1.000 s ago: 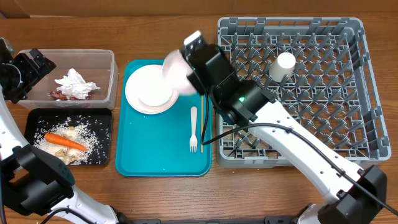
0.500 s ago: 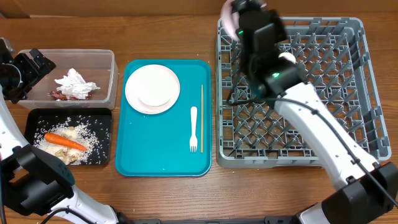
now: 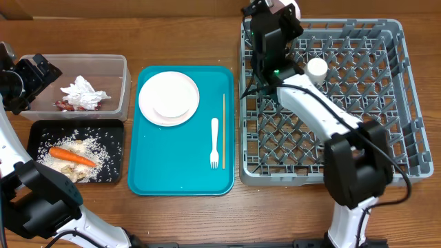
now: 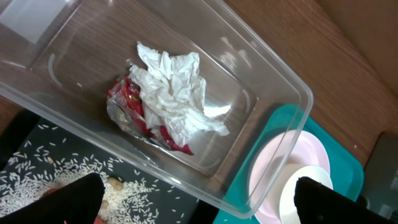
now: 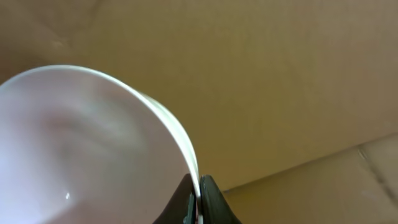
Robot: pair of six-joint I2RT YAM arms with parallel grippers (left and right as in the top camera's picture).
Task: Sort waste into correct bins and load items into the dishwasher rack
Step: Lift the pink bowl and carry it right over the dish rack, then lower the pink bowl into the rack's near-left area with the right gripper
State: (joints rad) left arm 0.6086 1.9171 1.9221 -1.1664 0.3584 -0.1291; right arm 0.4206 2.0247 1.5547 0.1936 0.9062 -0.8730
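Observation:
The pink bowl overhangs the rack's far edge, so my right gripper will move back and down onto the rack's empty wires beside the white cup [image 3: 316,69] to release it.
My right gripper [image 3: 281,12] is shut on the rim of the small pink bowl [image 5: 81,149] and holds it on edge over the far left corner of the grey dishwasher rack [image 3: 406,103]. A white cup [image 3: 316,69] stands in the rack. The large white plate [image 3: 155,86], with a small white bowl [image 3: 172,107] on it, the white fork [image 3: 214,141] and the chopstick [image 3: 223,131] lie on the teal tray. My left gripper [image 4: 199,186] is open and empty above the clear tub [image 4: 273,68], which holds the napkin [image 4: 177,87] and red wrapper [image 4: 134,102].
The black tray [image 3: 41,127] in front of the tub holds the carrot [image 3: 71,156], rice and scraps. The teal tray [image 3: 179,176] lies between the bins and the rack. A cardboard wall fills the right wrist view.
My right gripper has carried the pink bowl from above the teal tray to the rack's far left corner. The left arm has not moved.

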